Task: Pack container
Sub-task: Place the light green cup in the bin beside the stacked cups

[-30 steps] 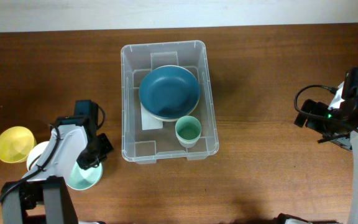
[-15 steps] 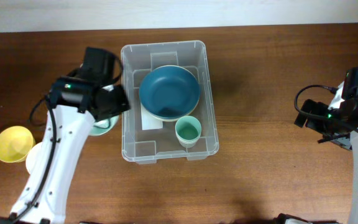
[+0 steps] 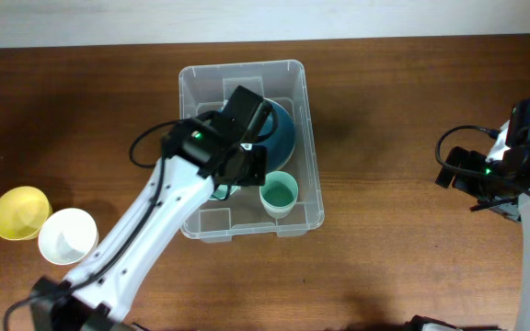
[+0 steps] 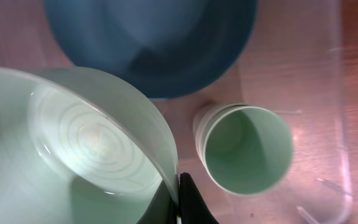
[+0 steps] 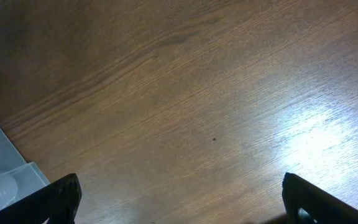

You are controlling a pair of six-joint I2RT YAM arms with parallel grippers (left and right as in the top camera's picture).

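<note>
The container has free space on its bottom beside the green cup. I will lower the pale green bowl into the container's near corner (image 3: 216, 213) with my left gripper next.
The clear container (image 3: 313, 138) stands mid-table. Inside it are a dark blue bowl (image 3: 282, 138) and a small green cup (image 3: 278, 194). My left gripper (image 3: 231, 173) is over the container's middle, shut on the rim of a pale green bowl (image 3: 217, 192), mostly hidden under the arm. In the left wrist view the fingers (image 4: 179, 200) pinch the pale green bowl's (image 4: 73, 149) rim just in front of the blue bowl (image 4: 154, 43), beside the green cup (image 4: 247, 149). My right gripper (image 5: 179, 205) is open and empty over bare wood, right of the container's corner (image 5: 5, 180).
A yellow bowl (image 3: 21, 211) and a white bowl (image 3: 67, 236) sit at the table's left edge. The right arm (image 3: 500, 175) rests at the far right. The container wall (image 4: 347, 124) is close to the cup's right.
My left arm has lifted the pale green bowl from the left of the table and carried it right, over the container. The right arm has not moved.
</note>
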